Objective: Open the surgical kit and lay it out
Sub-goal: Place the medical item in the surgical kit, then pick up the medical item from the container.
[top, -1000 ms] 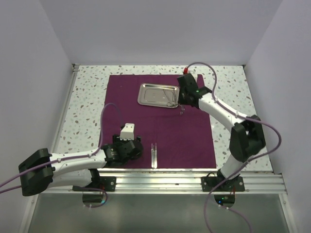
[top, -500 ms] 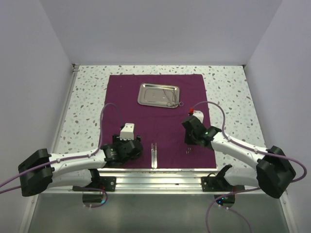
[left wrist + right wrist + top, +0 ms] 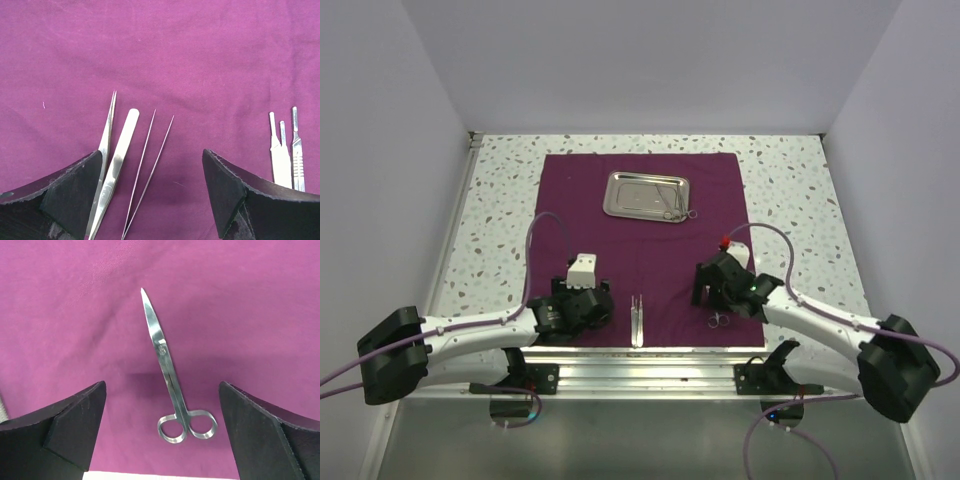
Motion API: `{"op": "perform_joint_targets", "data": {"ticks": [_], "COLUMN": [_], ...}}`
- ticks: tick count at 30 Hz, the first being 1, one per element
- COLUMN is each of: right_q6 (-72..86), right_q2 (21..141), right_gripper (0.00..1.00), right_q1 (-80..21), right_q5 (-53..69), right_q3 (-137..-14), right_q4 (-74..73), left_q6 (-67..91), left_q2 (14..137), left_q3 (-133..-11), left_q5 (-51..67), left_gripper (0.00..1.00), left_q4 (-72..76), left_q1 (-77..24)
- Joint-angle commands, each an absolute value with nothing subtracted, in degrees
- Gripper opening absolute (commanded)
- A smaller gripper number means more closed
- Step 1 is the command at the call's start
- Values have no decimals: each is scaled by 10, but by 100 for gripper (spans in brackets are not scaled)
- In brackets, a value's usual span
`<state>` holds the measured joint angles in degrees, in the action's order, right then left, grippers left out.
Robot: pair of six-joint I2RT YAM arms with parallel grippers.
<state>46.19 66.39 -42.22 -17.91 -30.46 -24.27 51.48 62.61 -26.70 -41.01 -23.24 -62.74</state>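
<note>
My right gripper needs to leave the loose scissors next and reach outward. It should close across the handles of the ring-handled tool [image 3: 680,212], which lies outward, still in the tray.
The surgical kit's dark purple cloth [image 3: 650,260] lies spread flat. Its steel tray [image 3: 642,194] sits at the far middle, with a ring-handled tool [image 3: 680,212] at its right end. Small steel scissors [image 3: 170,375] lie free on the cloth near its front right, rings toward me, also in the top view [image 3: 718,319]. My right gripper [image 3: 162,425] hangs open over them, one finger on each side, touching nothing. My left gripper [image 3: 152,200] is open low over the front left of the cloth. Two tweezers [image 3: 117,160] lie between its fingers.
Three slim steel handles [image 3: 285,157] lie side by side to the right of the left gripper, seen from above [image 3: 637,320] near the cloth's front edge. The speckled tabletop [image 3: 505,200] surrounds the cloth. White walls close in three sides.
My right arm came from the tray to the cloth's front right with the scissors, then opened; the scissors now lie on the cloth. The left arm has not moved.
</note>
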Motion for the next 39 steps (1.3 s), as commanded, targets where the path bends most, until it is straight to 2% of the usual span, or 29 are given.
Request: {"op": "perform_joint_targets", "data": {"ticks": [1,6,10,14,17,22,24,25,32,39], "right_q6": [485,475,426,355,331,307,290,282,253,229], "right_q2": [600,527,581,733,827,1049,1138,1163,1295,1357], "right_gripper": [98,98,98,98,98,89,88,88,85,83], "right_q1": [-425,-427,-427,-425,-418,-374,-361,-358,-325,-317], "right_q5": [-204,-232,-250,-195,-198,-150,-171,-183,-182,-198], "right_q3": [-327,-401,-473,-547,-643,-832,-937,-995,-1148,-1207], "right_q4": [-327,-400,-367,-269,-255,-239,-277,-299,-344,-362], "left_q6": [522,519,499,488,485,482,484,485,496,497], "left_q2": [627,628,637,644,635,613,613,612,617,617], "left_q3": [-289,-288,-305,-344,-362,-343,-330,-326,-301,-299], "left_q5": [-434,-431,-418,-431,-444,-455,-448,-446,-439,-440], "left_gripper": [85,85,84,84,85,85,86,85,86,85], "left_q4": [-229,-225,-221,-252,-270,-254,-244,-241,-224,-224], "left_q1": [-626,-626,-626,-626,-626,-626,-626,-626,-626,-626]}}
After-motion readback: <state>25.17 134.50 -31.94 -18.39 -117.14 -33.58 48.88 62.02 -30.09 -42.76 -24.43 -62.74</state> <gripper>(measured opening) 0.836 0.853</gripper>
